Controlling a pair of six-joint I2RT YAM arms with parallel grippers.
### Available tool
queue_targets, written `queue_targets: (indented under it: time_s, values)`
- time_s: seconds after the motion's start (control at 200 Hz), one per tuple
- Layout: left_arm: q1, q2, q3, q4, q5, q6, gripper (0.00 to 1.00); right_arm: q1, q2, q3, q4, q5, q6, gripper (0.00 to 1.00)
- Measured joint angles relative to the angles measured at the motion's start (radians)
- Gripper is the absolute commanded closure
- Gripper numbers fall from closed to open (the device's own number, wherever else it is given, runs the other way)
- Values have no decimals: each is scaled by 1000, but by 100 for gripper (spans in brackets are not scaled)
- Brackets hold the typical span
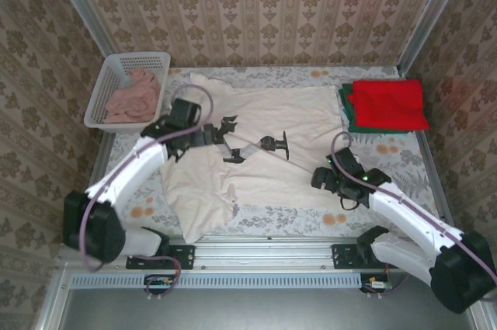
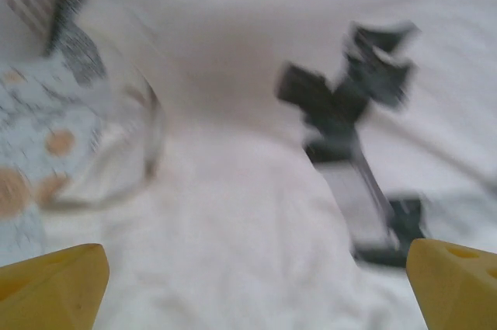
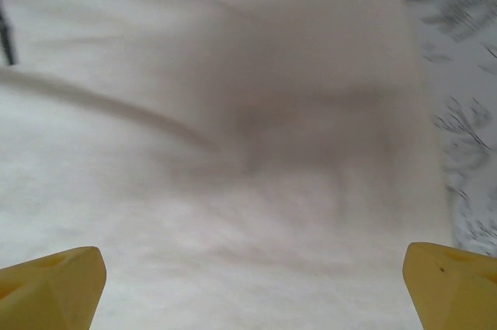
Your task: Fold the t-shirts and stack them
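Observation:
The sleeve's near end sticks out past the shirt's body, so my left gripper should move back toward the metal rail and down onto it.
A large cream-white t-shirt [image 1: 264, 182] lies spread flat over the middle of the table, with a black and grey mark [image 1: 256, 146] on its chest that looks like a print. At the back right a folded red t-shirt [image 1: 388, 103] rests on a folded dark green one [image 1: 347, 116]. My left gripper [image 1: 203, 140] hangs over the shirt's left part. In the left wrist view it [image 2: 260, 291] is open, with cream cloth [image 2: 233, 229] below and the mark [image 2: 342, 136] to the right. My right gripper [image 1: 320, 178] is over the shirt's near right edge, open [image 3: 256, 287] above the cloth [image 3: 233, 190].
A white lattice basket [image 1: 101, 101] holding pinkish cloth [image 1: 133, 97] stands at the back left. Patterned walls close in the back and both sides. The floral tablecloth [image 1: 388, 155] shows to the right of the shirt. A metal rail [image 1: 256, 248] runs along the near edge.

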Motion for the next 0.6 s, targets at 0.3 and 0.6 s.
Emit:
queue_targets:
  time_s: [0.3,0.6]
  values:
    - [-421,-208,-270,-377,-43,-488,19,-206,-95,-73,-42,-101,13,0]
    - [-713,-379,-417,-536,-12,-927,41,-168,86,-32,-64,-68,41,0]
